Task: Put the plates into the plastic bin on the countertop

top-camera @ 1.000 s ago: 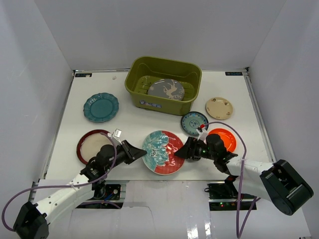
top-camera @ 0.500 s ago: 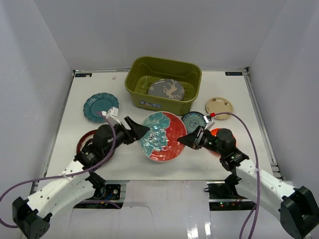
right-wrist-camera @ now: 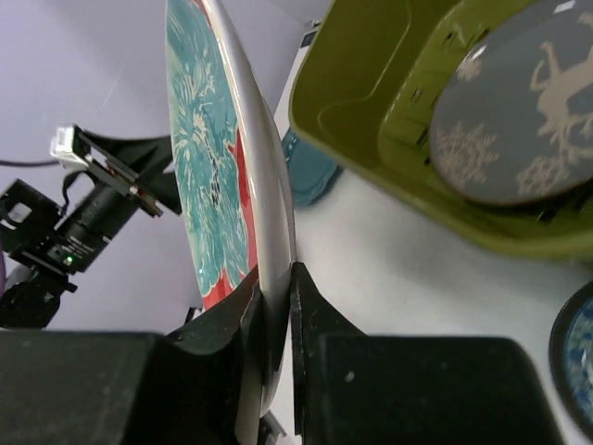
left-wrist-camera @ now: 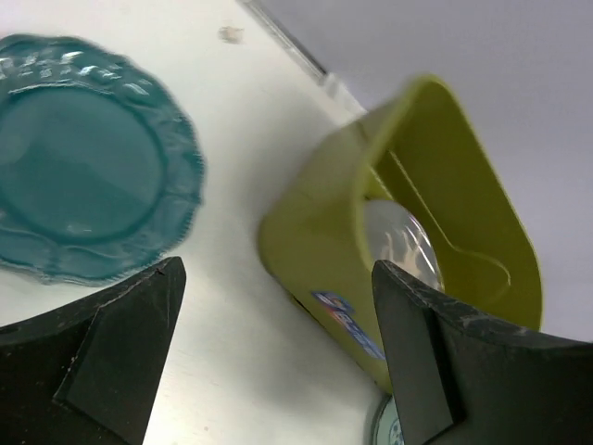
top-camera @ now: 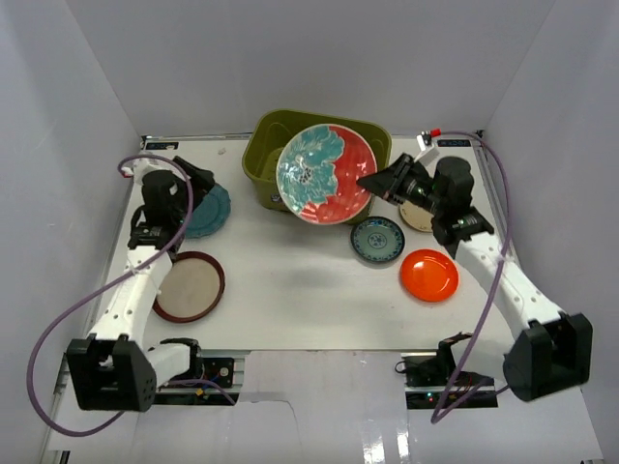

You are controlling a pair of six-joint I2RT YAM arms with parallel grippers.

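Note:
The grey deer plate [right-wrist-camera: 514,116] lies in the bin [right-wrist-camera: 361,107], outward and below. My right gripper moves outward next, then down over the grey deer plate to release the floral plate's rim.
My right gripper [top-camera: 371,183] [right-wrist-camera: 278,301] is shut on the rim of the red-and-teal floral plate [top-camera: 326,174] [right-wrist-camera: 211,176], holding it face up and tilted a little in the air above the front of the olive plastic bin [top-camera: 266,128] [right-wrist-camera: 361,107] [left-wrist-camera: 366,232]. The grey deer plate [right-wrist-camera: 519,116] [left-wrist-camera: 400,243] lies in the bin. My left gripper [top-camera: 203,182] [left-wrist-camera: 278,357] is open and holds nothing, hovering by the teal scalloped plate [top-camera: 211,211] [left-wrist-camera: 83,176] at the back left of the countertop [top-camera: 290,290].
A dark-red-rimmed cream plate [top-camera: 189,286] lies front left. A small teal patterned plate [top-camera: 377,240] and an orange plate [top-camera: 429,275] lie right of centre. A small beige plate [top-camera: 419,217] is mostly hidden behind my right arm. White walls enclose the table.
My left gripper let go of the floral plate, opened and swung to the back left. My right gripper closed on the plate and carried it up and back to the bin.

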